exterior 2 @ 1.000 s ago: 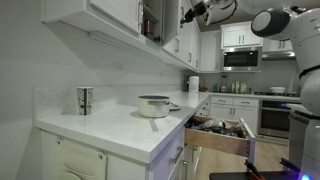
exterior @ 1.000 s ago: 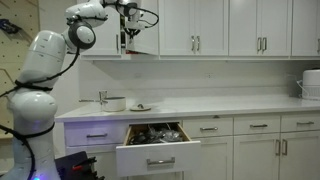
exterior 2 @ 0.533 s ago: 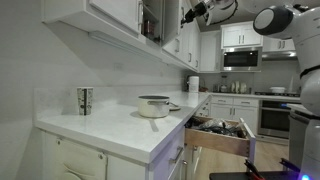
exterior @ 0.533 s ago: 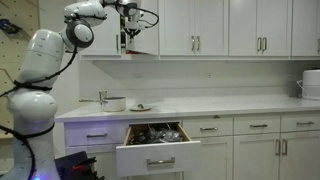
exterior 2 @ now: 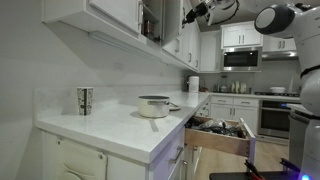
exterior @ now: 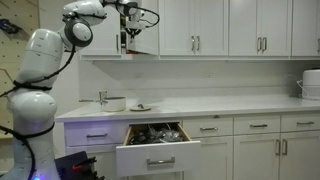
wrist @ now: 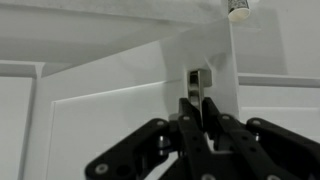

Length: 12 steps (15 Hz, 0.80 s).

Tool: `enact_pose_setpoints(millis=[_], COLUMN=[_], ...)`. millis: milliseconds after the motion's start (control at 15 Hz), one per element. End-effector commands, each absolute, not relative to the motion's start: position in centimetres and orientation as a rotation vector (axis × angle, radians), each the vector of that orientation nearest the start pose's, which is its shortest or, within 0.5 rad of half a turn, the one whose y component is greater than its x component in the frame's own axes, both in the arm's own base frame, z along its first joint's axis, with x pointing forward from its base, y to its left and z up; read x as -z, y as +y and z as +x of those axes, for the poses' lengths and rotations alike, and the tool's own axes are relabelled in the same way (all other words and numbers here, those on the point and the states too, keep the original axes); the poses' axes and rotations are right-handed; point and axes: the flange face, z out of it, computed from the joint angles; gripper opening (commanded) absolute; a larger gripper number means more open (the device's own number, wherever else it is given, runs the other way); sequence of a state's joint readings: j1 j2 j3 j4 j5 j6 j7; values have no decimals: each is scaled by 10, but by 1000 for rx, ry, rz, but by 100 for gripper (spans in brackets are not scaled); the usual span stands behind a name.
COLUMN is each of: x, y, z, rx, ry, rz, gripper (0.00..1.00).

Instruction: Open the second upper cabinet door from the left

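Observation:
My gripper should next pull the silver handle away from the frame and around toward the closed neighbouring doors, because the door still covers part of the shelf space.
The second upper cabinet door (exterior: 123, 42) stands partly swung out from its frame and shows its broad front face, with a dark shelf space (exterior: 142, 40) open behind it. From the side it is a white panel (exterior 2: 171, 25) sticking out from the row. My gripper (exterior: 128, 12) (exterior 2: 188, 17) is up near the lower edge of this door. In the wrist view the gripper (wrist: 197, 103) is shut on the door's slim silver handle (wrist: 196, 78), with the white recessed door panel (wrist: 100, 110) just behind it.
Below, a drawer (exterior: 155, 137) (exterior 2: 222, 132) full of utensils is pulled out into the aisle. On the white countertop (exterior: 220, 105) sit a pot (exterior: 115, 103) (exterior 2: 153, 105), a small plate (exterior: 140, 107) and a cup (exterior 2: 85, 100). The neighbouring upper doors (exterior: 195, 25) are closed.
The arm's elbow has drifted slightly left and up. The gripper stays shut on the handle and the door's angle looks the same.

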State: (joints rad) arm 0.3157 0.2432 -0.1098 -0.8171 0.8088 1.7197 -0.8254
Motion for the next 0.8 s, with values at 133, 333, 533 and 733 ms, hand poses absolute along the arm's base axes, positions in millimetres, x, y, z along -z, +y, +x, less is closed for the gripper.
enact_pose_setpoints(millis=[133, 333, 533, 733], x=[-888, -888, -894, -907], y=[146, 126, 108, 96], z=[553, 557, 568, 574], rx=[1230, 1259, 1378, 1577], ry=[-1196, -1150, -1052, -947], rz=[-2014, -2057, -2095, -2104], gripper=[4, 4, 49, 71])
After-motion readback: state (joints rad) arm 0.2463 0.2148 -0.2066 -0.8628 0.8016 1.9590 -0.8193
